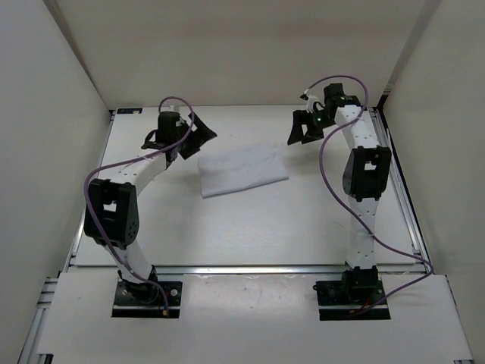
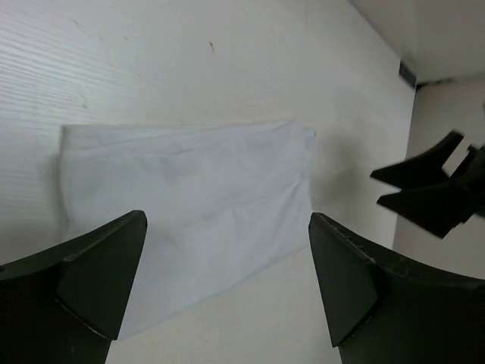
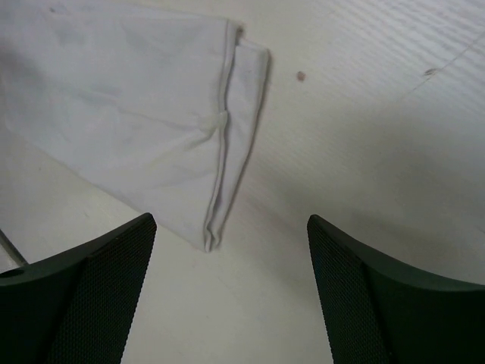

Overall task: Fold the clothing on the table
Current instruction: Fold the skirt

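The clothing's layered edge ends at the clothing's near corner, so I should next move my right gripper down, back and to the left in the top view onto it.
The clothing lies flat on the table as a folded white rectangle, slightly tilted, in the far middle. My left gripper hovers open just off its left end; the left wrist view shows the clothing below and between the wide-apart fingers, untouched. My right gripper hangs open off the cloth's far right corner. In the right wrist view the clothing shows its layered hemmed edge, and nothing sits between the fingers.
White walls close in the table on the left, far and right sides. Silver rails edge the table near the arm bases. The right gripper's black fingers show in the left wrist view beyond the cloth.
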Controlling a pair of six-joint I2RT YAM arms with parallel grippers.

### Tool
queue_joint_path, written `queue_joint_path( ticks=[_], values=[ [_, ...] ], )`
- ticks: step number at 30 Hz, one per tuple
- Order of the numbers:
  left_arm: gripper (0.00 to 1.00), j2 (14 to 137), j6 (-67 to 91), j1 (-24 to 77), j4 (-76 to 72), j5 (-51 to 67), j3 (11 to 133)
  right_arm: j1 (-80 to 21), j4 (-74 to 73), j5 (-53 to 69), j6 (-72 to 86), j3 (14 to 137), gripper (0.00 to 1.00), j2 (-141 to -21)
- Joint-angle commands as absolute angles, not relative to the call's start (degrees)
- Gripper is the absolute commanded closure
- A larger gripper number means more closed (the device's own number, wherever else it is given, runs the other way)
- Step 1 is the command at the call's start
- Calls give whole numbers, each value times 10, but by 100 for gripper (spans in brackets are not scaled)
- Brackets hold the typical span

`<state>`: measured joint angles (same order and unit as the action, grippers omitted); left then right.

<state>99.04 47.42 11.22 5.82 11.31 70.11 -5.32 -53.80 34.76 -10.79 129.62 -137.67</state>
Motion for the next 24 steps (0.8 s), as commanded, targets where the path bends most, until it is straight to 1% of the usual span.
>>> queue_joint_path(
  ticks=[1,2,5,9,15,19,20,22,24],
  values=[
    [1,993,381,173,155,111,710,-57,-597,375,-149,1297,15,-1367],
    [1,985,368,184,156,106,688,-58,-586,388,-127,1278,14,-1360],
    [1,979,381,228,138,95,657,-80,-574,374,-124,1260,12,-1363],
    [2,1021,374,264,147,115,674,-86,-570,404,-99,1209,10,-1364],
    [1,1016,393,249,126,124,664,-87,-565,430,-65,1138,8,-1349],
    [1,1025,381,242,141,120,682,-84,-547,411,-35,1119,8,-1345],
    [2,1022,378,242,142,123,679,-84,-539,414,-30,1124,8,-1347],
    [6,1015,375,247,148,113,686,-82,-535,411,-26,1121,9,-1351],
    [8,1015,355,253,157,100,694,-82,-539,412,-25,1111,9,-1350]
  ],
)
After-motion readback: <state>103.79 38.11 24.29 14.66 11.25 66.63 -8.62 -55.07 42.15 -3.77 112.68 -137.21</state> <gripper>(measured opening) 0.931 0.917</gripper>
